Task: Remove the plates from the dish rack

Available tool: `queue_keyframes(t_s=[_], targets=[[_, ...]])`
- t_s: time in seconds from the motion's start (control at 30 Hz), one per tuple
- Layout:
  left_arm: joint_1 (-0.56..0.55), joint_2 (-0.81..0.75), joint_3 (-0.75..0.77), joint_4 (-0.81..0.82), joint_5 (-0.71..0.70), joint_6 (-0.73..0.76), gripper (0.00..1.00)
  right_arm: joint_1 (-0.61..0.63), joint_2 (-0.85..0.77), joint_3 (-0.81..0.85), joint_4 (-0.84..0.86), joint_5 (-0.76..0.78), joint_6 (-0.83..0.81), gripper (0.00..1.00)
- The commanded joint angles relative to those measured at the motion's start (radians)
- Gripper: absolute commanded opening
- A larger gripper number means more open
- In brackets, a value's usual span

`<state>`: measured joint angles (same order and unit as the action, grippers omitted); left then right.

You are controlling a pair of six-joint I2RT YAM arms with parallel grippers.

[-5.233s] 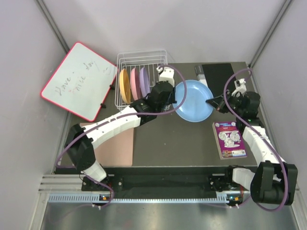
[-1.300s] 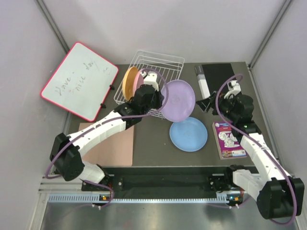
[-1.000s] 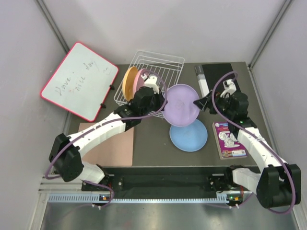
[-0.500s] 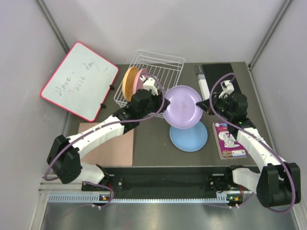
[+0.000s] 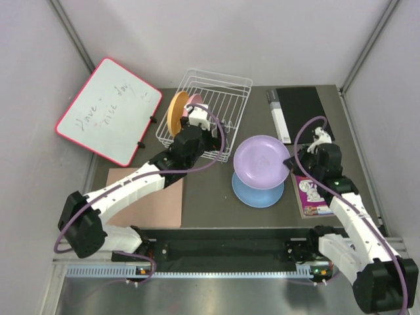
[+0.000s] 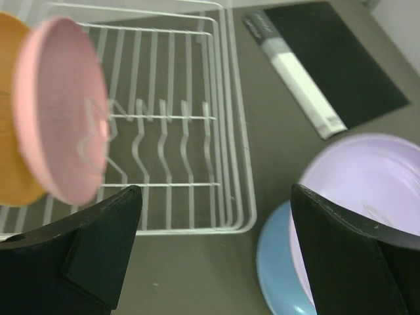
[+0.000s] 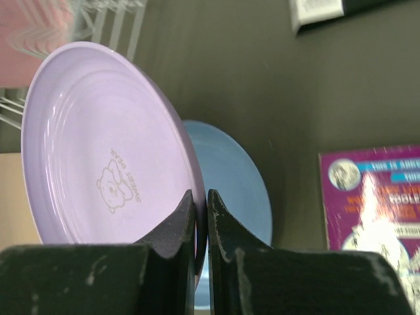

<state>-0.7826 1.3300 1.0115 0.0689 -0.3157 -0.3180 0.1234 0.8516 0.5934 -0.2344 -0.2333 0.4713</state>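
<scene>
My right gripper lowers the purple plate slightly back onto the light blue plate next, since the light blue plate's near part still shows uncovered.
My right gripper is shut on the rim of the purple plate, holding it tilted just above the light blue plate that lies flat on the table. The right wrist view shows both fingers pinching the purple plate at its edge, with the blue plate behind it. My left gripper stands open and empty at the near side of the white dish rack. In the rack, the pink plate and the orange plate stand upright at its left end.
A red-framed whiteboard leans at the back left. A black pad with a grey and white box lies at the back right. A purple booklet sits right of the blue plate. A tan mat lies front left.
My right gripper shut on the purple plate's rim and carried it toward the front, over the blue plate. My left gripper let go of it, opened wide and drew back to the rack.
</scene>
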Motion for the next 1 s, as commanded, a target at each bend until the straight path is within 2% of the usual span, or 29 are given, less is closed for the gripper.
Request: queue_keyframes(t_s=[0.0, 0.17, 0.53, 0.6, 0.73, 0.77, 0.83, 0.87, 0.97], targets=[[0.016, -0.014, -0.002, 0.086, -0.223, 0.161, 0.99, 0.004, 0.01, -0.046, -0.068, 0.075, -0.003, 0.0], [0.036, 0.058, 0.007, 0.143, -0.339, 0.261, 0.99, 0.004, 0.093, -0.064, -0.017, 0.039, -0.003, 0.0], [0.115, 0.15, -0.011, 0.201, -0.321, 0.229, 0.99, 0.005, 0.244, -0.092, 0.092, 0.0, -0.019, 0.0], [0.132, 0.156, -0.013, 0.206, -0.31, 0.218, 0.99, 0.005, 0.248, -0.095, 0.098, -0.003, -0.019, 0.04], [0.155, 0.176, -0.013, 0.226, -0.283, 0.209, 0.99, 0.005, 0.254, -0.096, 0.098, -0.023, -0.029, 0.18], [0.161, 0.179, -0.011, 0.227, -0.281, 0.211, 0.99, 0.007, 0.253, -0.093, 0.093, -0.02, -0.033, 0.3], [0.174, 0.193, -0.007, 0.233, -0.276, 0.215, 0.99, 0.007, 0.247, -0.086, 0.073, -0.017, -0.039, 0.38], [0.178, 0.201, -0.002, 0.238, -0.27, 0.215, 0.99, 0.008, 0.244, -0.073, 0.061, -0.009, -0.04, 0.51], [0.198, 0.219, 0.002, 0.246, -0.261, 0.215, 0.99, 0.009, 0.225, -0.046, 0.011, 0.032, -0.046, 0.68]])
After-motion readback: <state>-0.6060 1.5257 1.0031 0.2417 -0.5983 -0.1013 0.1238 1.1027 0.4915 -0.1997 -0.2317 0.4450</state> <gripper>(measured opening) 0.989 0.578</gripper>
